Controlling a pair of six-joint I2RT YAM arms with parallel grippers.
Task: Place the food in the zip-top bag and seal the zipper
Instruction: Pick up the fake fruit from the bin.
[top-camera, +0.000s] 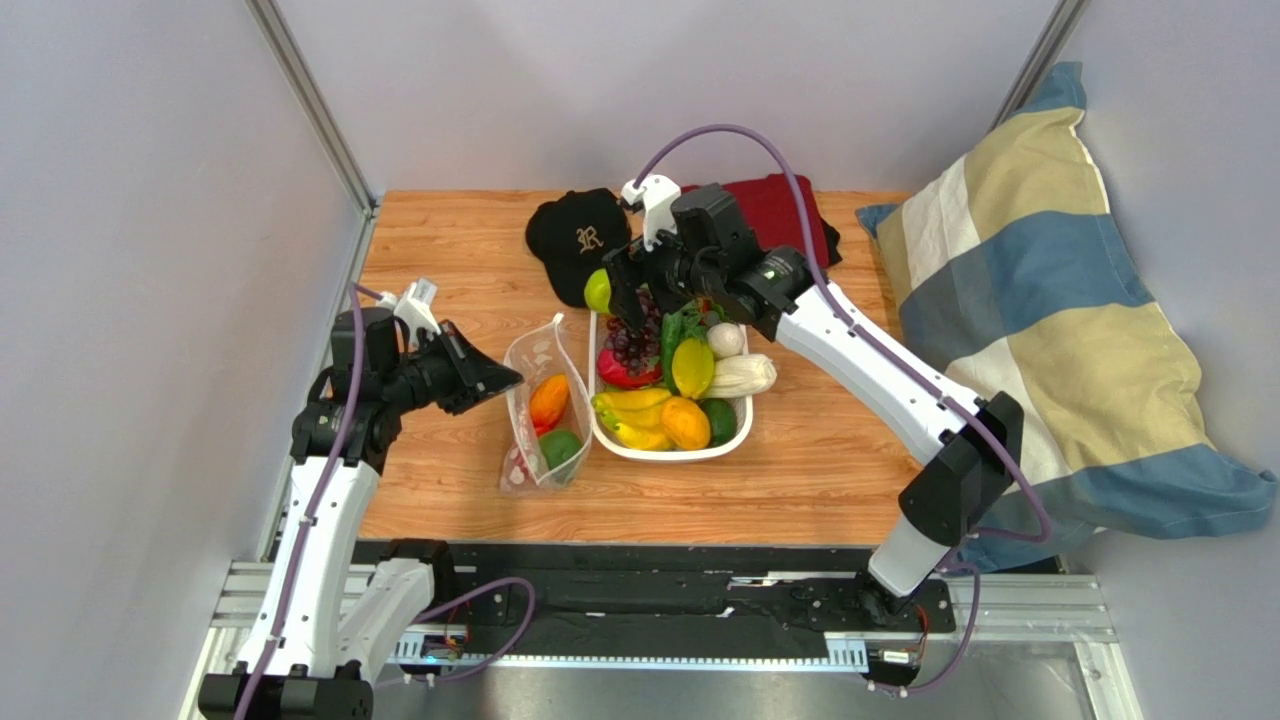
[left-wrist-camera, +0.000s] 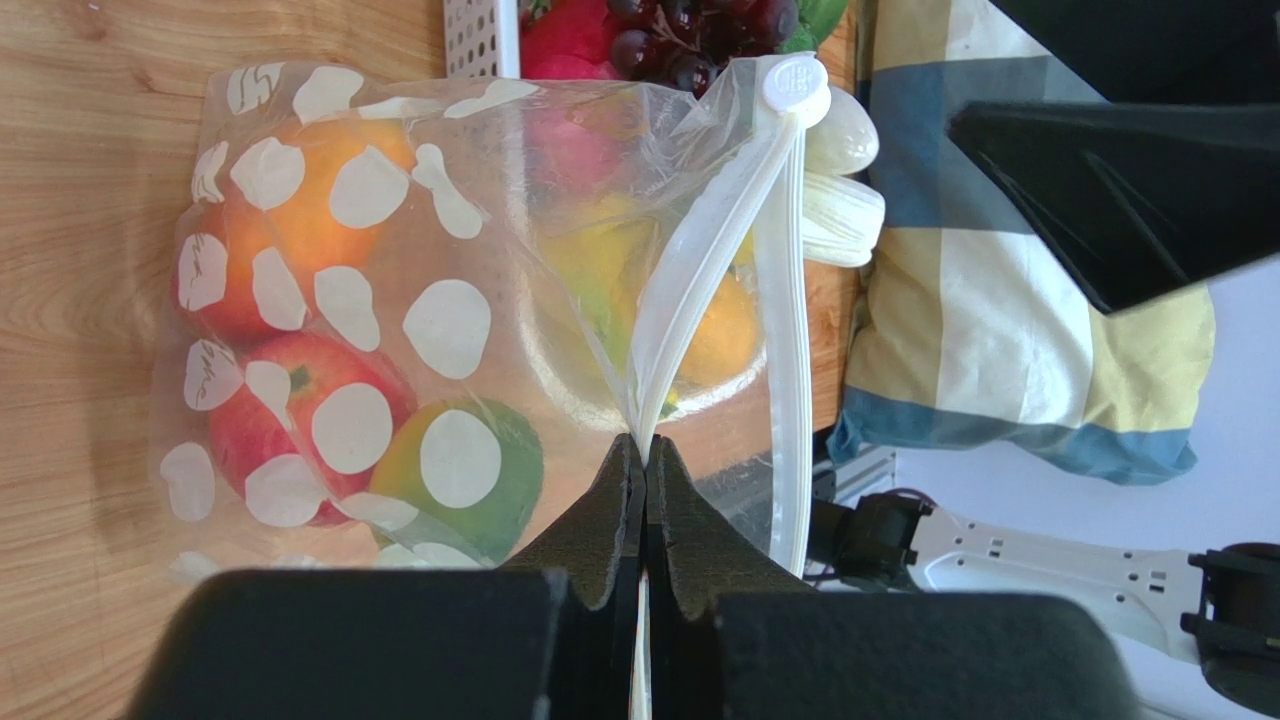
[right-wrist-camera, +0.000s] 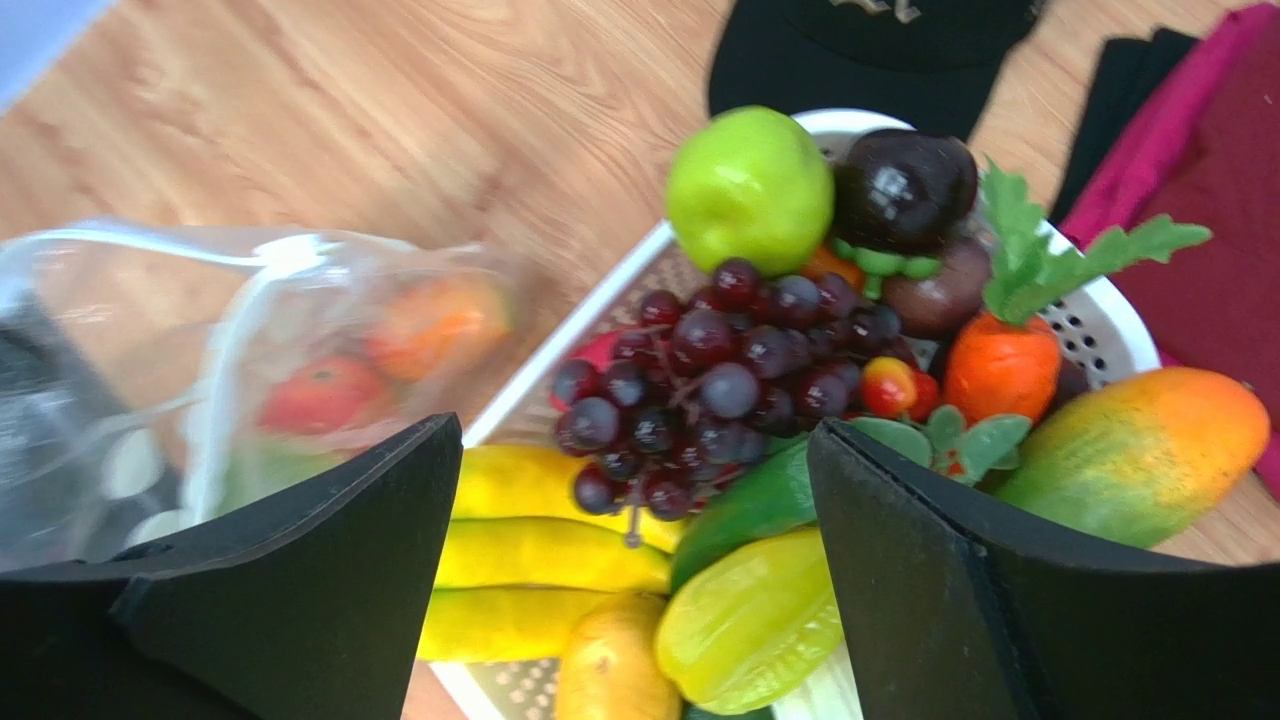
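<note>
The middle of the dark grape bunch (right-wrist-camera: 721, 383) is uncovered. My right gripper will move down to it next.
The zip-top bag (top-camera: 538, 413) lies left of the white tray, clear with white dots (left-wrist-camera: 376, 300). An orange piece (left-wrist-camera: 316, 180), a red apple (left-wrist-camera: 286, 420) and a green-yellow fruit (left-wrist-camera: 481, 465) are inside. Its mouth gapes and the white zipper (left-wrist-camera: 781, 300) bows apart. My left gripper (left-wrist-camera: 643, 446) is shut on one lip of the bag's mouth (top-camera: 504, 375). My right gripper (top-camera: 639, 300) hangs open over the tray's food, its jaws wide either side of the dark grape bunch (right-wrist-camera: 721, 383) with nothing held (right-wrist-camera: 631, 450). Bananas (right-wrist-camera: 541, 555) and a star fruit (right-wrist-camera: 751, 615) lie below.
The white tray (top-camera: 661, 447) also holds a green apple (right-wrist-camera: 748, 188), a carrot (right-wrist-camera: 1004, 368) and a mango (right-wrist-camera: 1142, 450). A black cap (top-camera: 579, 233) and a red cloth (top-camera: 781, 203) lie behind it. A striped pillow (top-camera: 1037, 300) fills the right side.
</note>
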